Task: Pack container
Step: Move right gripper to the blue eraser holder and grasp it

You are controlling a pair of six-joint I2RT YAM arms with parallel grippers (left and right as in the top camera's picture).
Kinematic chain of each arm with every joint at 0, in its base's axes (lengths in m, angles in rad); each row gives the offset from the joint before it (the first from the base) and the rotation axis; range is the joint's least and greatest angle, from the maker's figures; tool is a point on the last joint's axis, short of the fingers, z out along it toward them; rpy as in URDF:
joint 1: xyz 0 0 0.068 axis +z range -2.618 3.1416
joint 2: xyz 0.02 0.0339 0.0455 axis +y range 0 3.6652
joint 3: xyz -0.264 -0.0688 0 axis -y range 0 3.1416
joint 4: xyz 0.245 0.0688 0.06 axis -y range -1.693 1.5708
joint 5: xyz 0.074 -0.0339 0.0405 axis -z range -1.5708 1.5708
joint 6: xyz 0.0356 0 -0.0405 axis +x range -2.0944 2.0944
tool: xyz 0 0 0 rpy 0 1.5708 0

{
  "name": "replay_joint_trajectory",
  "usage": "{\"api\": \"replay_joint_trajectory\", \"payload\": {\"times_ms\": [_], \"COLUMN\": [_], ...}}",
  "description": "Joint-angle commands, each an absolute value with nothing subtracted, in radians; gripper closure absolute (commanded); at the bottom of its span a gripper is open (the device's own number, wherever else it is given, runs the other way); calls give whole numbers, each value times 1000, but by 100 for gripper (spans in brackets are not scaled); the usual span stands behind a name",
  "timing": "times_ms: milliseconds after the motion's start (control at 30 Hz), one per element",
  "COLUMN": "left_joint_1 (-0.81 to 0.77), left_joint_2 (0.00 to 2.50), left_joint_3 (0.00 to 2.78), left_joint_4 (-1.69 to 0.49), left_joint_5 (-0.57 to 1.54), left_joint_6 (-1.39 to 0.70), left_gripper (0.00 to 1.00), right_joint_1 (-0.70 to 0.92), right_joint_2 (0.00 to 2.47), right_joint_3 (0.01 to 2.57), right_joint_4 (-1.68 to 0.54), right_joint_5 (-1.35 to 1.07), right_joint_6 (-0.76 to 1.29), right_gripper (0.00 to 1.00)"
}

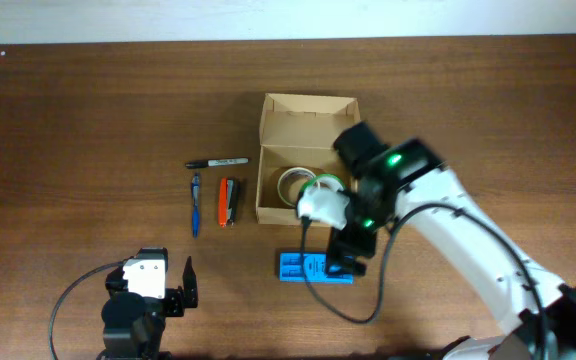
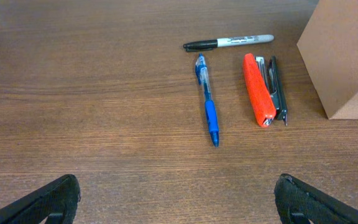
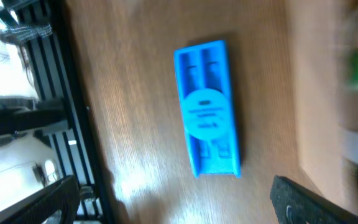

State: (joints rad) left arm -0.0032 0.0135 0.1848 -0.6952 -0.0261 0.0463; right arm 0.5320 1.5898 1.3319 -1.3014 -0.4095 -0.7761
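Note:
The flat blue item is narrower than the gap between the robot's open fingers, so the robot will next lower its right gripper over its round middle (image 1: 315,267) (image 3: 206,114), with a finger on each side of its long edges.
The tan cardboard container (image 1: 306,128) stands open at the table's middle, with tape rolls (image 1: 306,184) inside. Its plain side shows in the left wrist view (image 2: 347,56) and blurred in the right wrist view (image 3: 328,93). A flat blue plastic item (image 1: 314,267) lies in front of the container; it also shows in the right wrist view (image 3: 207,107). My right gripper (image 3: 179,202) is open and empty above the blue item. My left gripper (image 2: 178,202) is open and empty at the near left, short of a blue pen (image 2: 207,102).
A black marker (image 1: 218,162), the blue pen (image 1: 195,203) and an orange stapler (image 1: 227,201) lie left of the container. They also show in the left wrist view, the marker (image 2: 229,42) and the stapler (image 2: 263,90). The table's front edge shows in the right wrist view (image 3: 82,112).

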Motion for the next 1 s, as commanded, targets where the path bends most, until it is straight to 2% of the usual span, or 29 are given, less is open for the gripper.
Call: {"api": "replay_joint_trajectory", "payload": {"times_ms": [0, 333, 600, 867, 967], "left_joint_1": [3, 3, 3, 3, 3], "left_joint_2": [5, 5, 5, 5, 5], "left_joint_3": [178, 178, 178, 178, 178], "left_joint_4": [-696, -696, -696, -696, -696], "left_joint_5": [-22, -22, -22, -22, -22], "left_joint_6": [68, 68, 68, 68, 68], "left_gripper": [0, 0, 0, 0, 0], "right_joint_1": [626, 733, 732, 731, 731], "right_joint_2": [1596, 1625, 1689, 1800, 1810], "right_joint_3": [1225, 1018, 1018, 1018, 1018], "right_joint_4": [-1210, -927, -822, -780, -762], "right_joint_5": [-306, -74, -66, -66, -66], "right_joint_6": [-677, -667, -667, -667, -667], "right_gripper": [1, 1, 10, 9, 5]}}
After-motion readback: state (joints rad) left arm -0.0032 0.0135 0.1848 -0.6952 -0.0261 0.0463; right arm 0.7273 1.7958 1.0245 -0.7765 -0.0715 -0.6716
